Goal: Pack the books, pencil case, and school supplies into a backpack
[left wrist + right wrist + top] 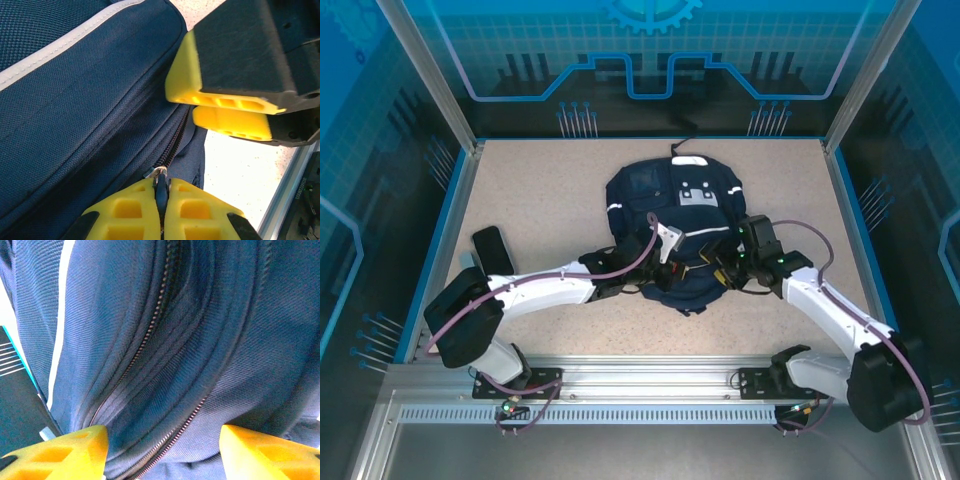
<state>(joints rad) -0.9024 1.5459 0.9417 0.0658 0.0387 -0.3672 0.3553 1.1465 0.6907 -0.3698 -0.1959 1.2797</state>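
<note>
The backpack's edge facing the black oblong object (pixel 617 230) lies outward. My left gripper should next pull the zipper pull around toward that edge, so more zipper is opened, then release.
The navy backpack (pixel 665 215) lies flat in the middle of the table, with its white patches at the far end. My left gripper (pixel 682 268) is at its near edge. In the left wrist view its yellow fingers (pixel 125 212) are shut on the dark zipper pull (pixel 161 186), at the end of a closed zipper (pixel 177 142). My right gripper (pixel 725 268) sits just to the right of it. Its fingers (pixel 70 450) stand wide apart over the backpack fabric (pixel 165 355), and two zipper lines run between them. The books are hidden or out of view.
A black oblong object (pixel 492 250) lies on the table at the left, beside the left arm. The right gripper's yellow pads (pixel 220 100) hang close above the left gripper. Blue walls (pixel 650 138) ring the table, and a metal rail (pixel 640 375) runs along the near edge.
</note>
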